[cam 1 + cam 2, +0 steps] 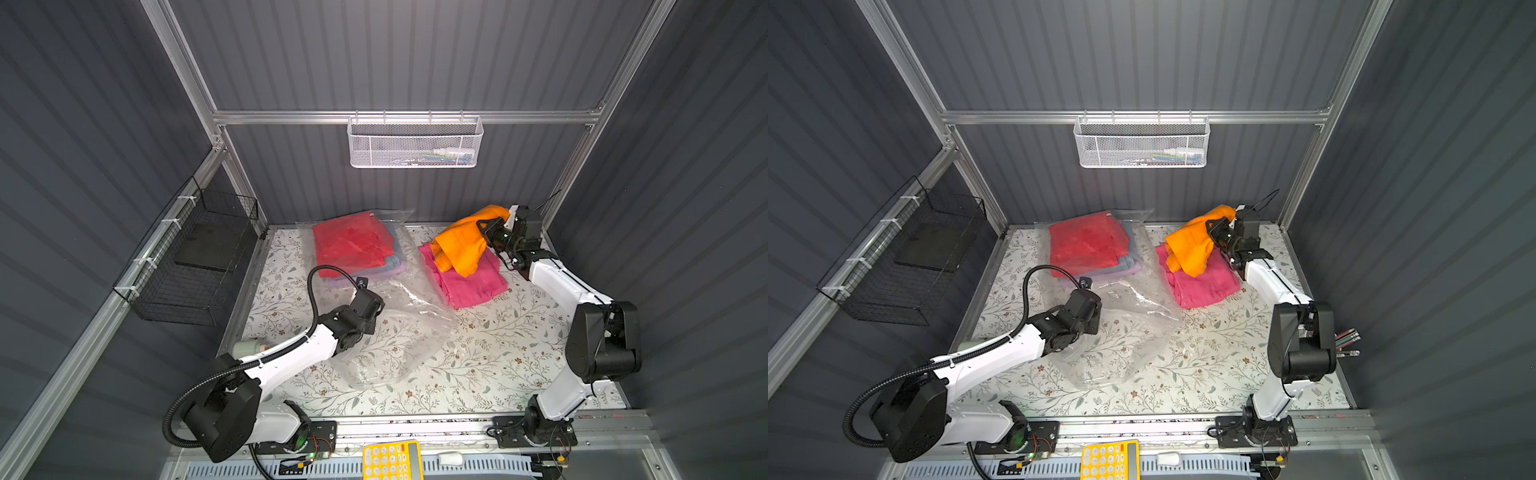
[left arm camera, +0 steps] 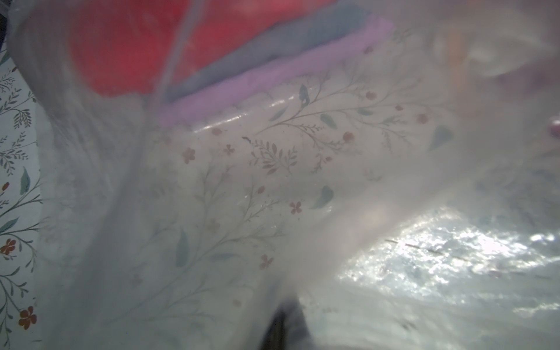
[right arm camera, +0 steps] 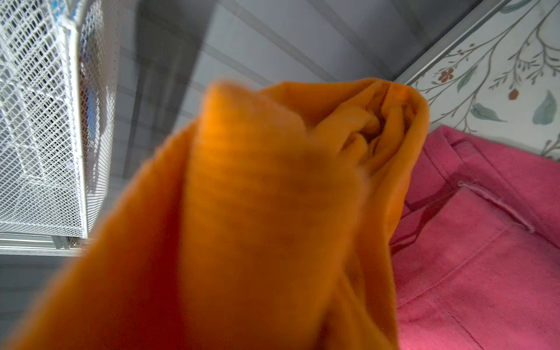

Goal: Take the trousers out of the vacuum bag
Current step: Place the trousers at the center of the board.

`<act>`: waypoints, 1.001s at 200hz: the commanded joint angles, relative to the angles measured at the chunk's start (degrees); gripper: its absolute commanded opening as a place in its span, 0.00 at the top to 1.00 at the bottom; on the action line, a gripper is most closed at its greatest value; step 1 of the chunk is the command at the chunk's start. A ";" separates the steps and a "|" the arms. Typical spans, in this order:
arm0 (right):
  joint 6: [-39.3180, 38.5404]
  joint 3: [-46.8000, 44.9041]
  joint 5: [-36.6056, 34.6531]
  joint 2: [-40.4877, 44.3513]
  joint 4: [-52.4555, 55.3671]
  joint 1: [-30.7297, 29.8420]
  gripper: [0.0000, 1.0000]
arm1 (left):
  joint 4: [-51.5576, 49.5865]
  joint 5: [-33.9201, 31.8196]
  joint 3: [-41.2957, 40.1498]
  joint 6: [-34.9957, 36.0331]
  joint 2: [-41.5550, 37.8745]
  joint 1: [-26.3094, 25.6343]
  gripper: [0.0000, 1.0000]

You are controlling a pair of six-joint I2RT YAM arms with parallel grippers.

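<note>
The near end of the hot pink trousers lies uncovered, below and back from my right gripper, so next that gripper should move back and down to let go of the orange trousers (image 1: 461, 245).
The clear vacuum bag (image 1: 407, 332) (image 1: 1129, 332) lies crumpled across the middle of the floral table. Deep inside it, near the back, sit the red trousers (image 1: 349, 245) (image 2: 121, 51) stacked on blue denim (image 2: 272, 51) and lilac (image 2: 257, 78) ones. My left gripper (image 1: 368, 305) (image 2: 285, 327) is shut on the bag's film near its mouth, and the film veils that wrist view. At the back right my right gripper (image 1: 486, 232) (image 1: 1214, 232) is shut on the orange trousers (image 1: 461, 245) (image 3: 257, 212), which hang bunched over the hot pink trousers (image 1: 465, 278) (image 3: 485, 242) lying on the table outside the bag.
A white mesh basket (image 1: 415, 143) (image 3: 39, 121) hangs on the back rail. A black wire basket (image 1: 195, 257) is fixed to the left wall. A yellow calculator (image 1: 390, 459) lies beyond the front rail. Pens (image 1: 1347, 336) poke in at the right wall.
</note>
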State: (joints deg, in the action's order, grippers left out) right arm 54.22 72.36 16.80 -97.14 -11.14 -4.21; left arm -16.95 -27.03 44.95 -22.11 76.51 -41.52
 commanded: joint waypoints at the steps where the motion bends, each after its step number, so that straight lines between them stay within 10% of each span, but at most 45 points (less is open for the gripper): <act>1: 0.93 -1.32 1.26 3.15 -11.83 0.12 1.00 | -0.86 -0.84 1.67 0.44 0.57 0.56 1.00; 84: 5.35 -22.73 -2.25 2.41 -26.79 0.16 1.00 | -1.16 -0.82 1.45 0.58 -0.31 0.83 1.00; 155: 5.69 -32.04 -6.86 7.82 -16.84 0.10 0.15 | -1.09 -0.76 1.26 0.45 -0.74 0.91 1.00; 200: 1.79 -34.77 -11.86 19.39 -0.69 0.04 0.01 | -0.93 -0.73 1.13 0.71 -0.92 1.09 1.00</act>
State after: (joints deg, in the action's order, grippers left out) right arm 59.11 37.30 8.51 -83.26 -23.40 -3.86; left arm -17.21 -27.03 44.95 -22.11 76.49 -41.15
